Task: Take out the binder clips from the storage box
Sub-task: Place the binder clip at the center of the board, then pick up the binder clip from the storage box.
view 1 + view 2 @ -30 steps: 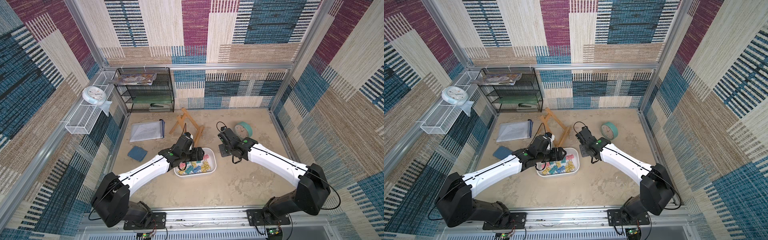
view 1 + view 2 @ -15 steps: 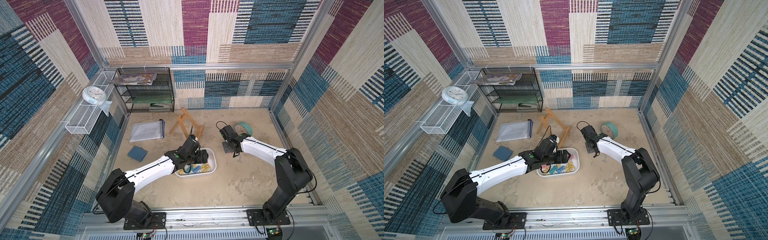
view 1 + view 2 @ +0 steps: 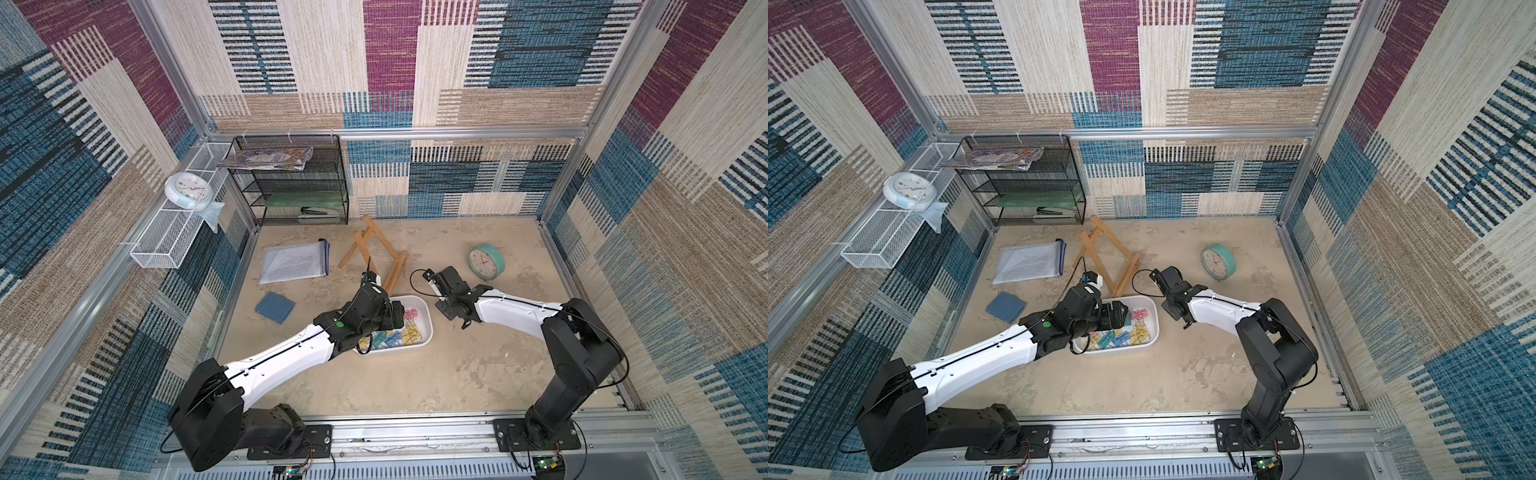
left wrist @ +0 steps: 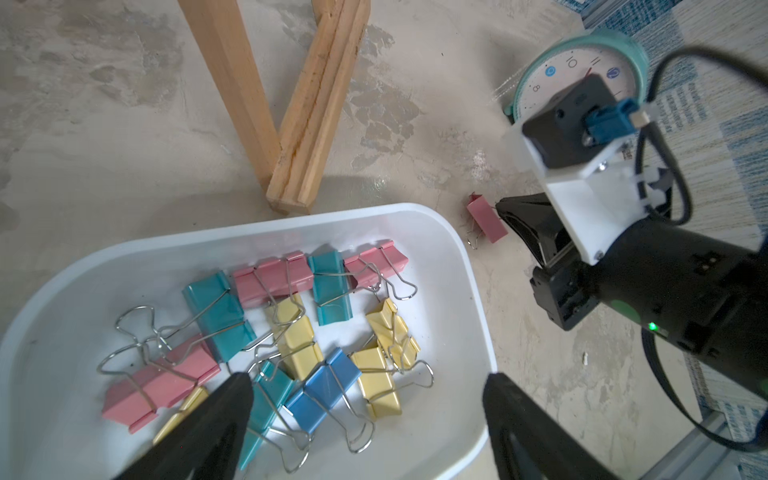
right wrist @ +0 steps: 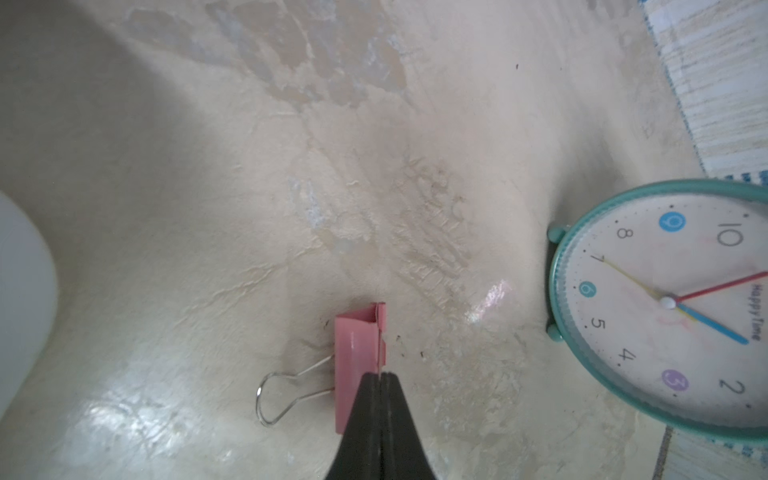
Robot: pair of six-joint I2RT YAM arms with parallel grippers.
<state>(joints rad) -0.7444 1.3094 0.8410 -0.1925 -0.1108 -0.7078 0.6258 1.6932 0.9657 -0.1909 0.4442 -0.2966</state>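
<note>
My right gripper stays low at the bare tabletop (image 5: 324, 376) beside the storage box next and opens to release the clip, already outside the box's rim.
The storage box (image 3: 428, 330) (image 3: 1156, 332) (image 4: 249, 241) is a shallow white tray in the middle of the table. Several pastel binder clips (image 3: 395, 336) (image 3: 1121, 336) (image 4: 299, 332) lie inside it. My left gripper (image 3: 397, 313) (image 3: 1117, 313) (image 4: 365, 395) hangs open over the clips and holds nothing. One pink binder clip (image 4: 486, 220) (image 5: 357, 353) is outside the box, low at the table just past its right end. My right gripper (image 3: 445, 311) (image 3: 1173, 311) (image 5: 380, 376) is shut on that clip's wire handle. The right wrist hides this clip in both top views.
A wooden easel (image 3: 374, 253) (image 4: 316, 104) lies just behind the box. A teal clock (image 3: 485, 262) (image 5: 665, 307) stands to the right of my right gripper. A document pouch (image 3: 295, 264) and blue pad (image 3: 274, 307) lie at the left. A black mesh rack (image 3: 291, 183) stands at the back.
My left gripper has drawn back a little to the left over the box, still open. The right arm has lowered its shut gripper to the clip beside the box's right end.
</note>
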